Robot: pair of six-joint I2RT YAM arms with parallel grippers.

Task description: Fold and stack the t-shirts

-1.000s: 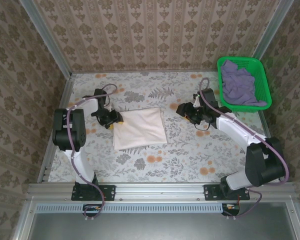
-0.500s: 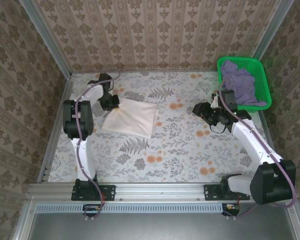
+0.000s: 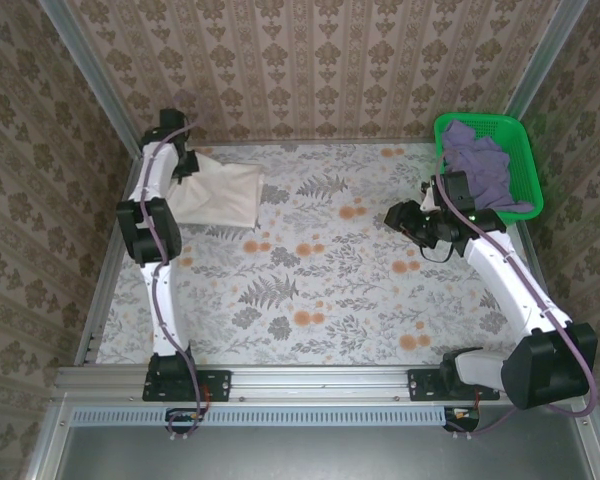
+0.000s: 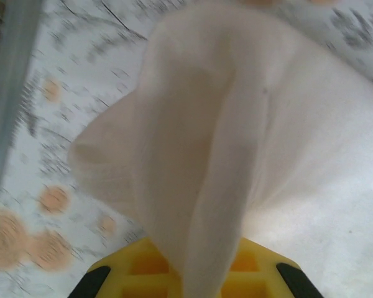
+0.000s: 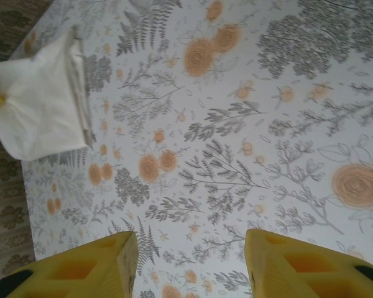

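Observation:
Bare table shows beside my left gripper, between the cream shirt (image 5: 43, 108) and the metal bar. My left gripper should next pull the shirt's pinched edge toward that bar and let go of it.
The folded cream-white t-shirt (image 3: 220, 195) lies at the table's back left corner. My left gripper (image 3: 183, 162) is shut on its left edge. In the left wrist view the cloth (image 4: 236, 143) rises in a pinched ridge between the yellow fingers (image 4: 137, 273) of the left gripper (image 4: 196, 276). The lavender-purple t-shirt (image 3: 477, 165) sits crumpled in the green mesh basket (image 3: 520, 135). My right gripper (image 3: 405, 218) hovers open over bare table, left of the basket. In the right wrist view the right gripper (image 5: 189, 261) holds nothing, and the cream shirt (image 5: 43, 108) lies far off.
The table carries a floral cloth (image 3: 330, 270). A metal frame rail (image 3: 120, 210) runs down the left side, close to the left gripper. Patterned walls close off the back and both sides.
The left gripper has dragged the folded cream shirt from the table's middle to the back left corner. The right arm drew back to the right, toward the basket, then held still.

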